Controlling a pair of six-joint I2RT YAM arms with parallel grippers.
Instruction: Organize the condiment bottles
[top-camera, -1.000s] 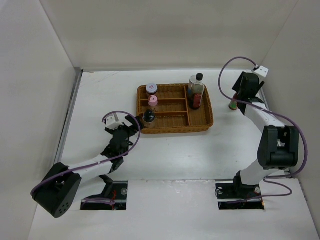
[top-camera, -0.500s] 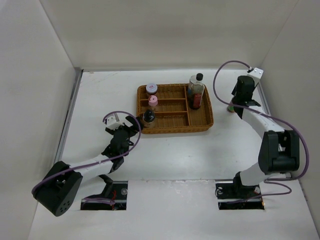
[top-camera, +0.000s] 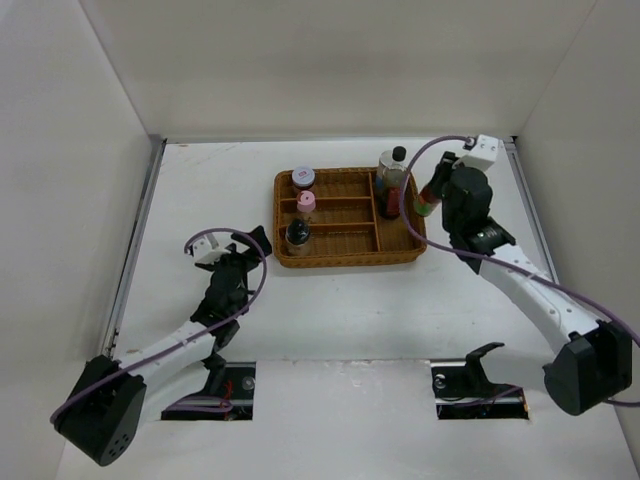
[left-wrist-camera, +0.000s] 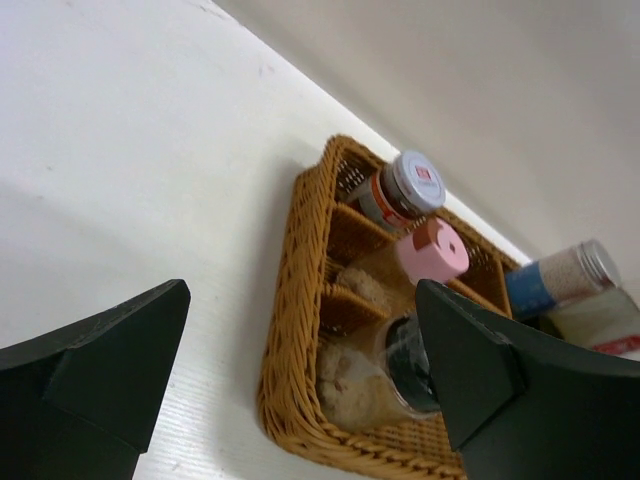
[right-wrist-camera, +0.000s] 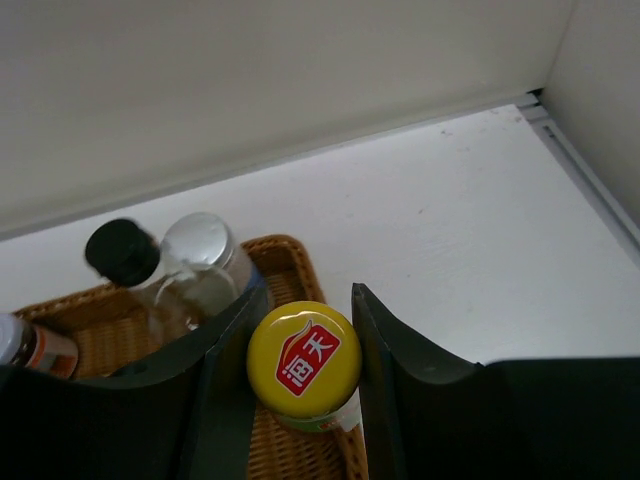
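Observation:
My right gripper should next move over the basket section's free near end (top-camera: 401, 242), which is below it and to its left in the top view, then lower and release the bottle.
A wicker basket (top-camera: 350, 261) holds five bottles. The tall clear black-capped bottle (top-camera: 397, 156) and the silver-lidded blue-white jar (right-wrist-camera: 197, 240) stand in its right compartment. On its left side stand the white-lidded jar (top-camera: 303, 178), the pink-lidded jar (top-camera: 306, 202) and the short black-capped jar (top-camera: 297, 234). My right gripper (top-camera: 432, 195) is shut on the red sauce yellow-capped bottle (right-wrist-camera: 303, 362) and holds it over the basket's right rim. My left gripper (top-camera: 250, 244) is open and empty, just left of the basket's near left corner (left-wrist-camera: 290, 300).
White walls close in the table at the back and both sides. A metal strip (top-camera: 140, 230) runs along the left edge. The right arm's cable (top-camera: 410, 185) loops over the basket's right end.
My right gripper has lifted the yellow-capped bottle from the table at the far right and carried it left to the basket's right rim. My left arm has drawn back left from the basket.

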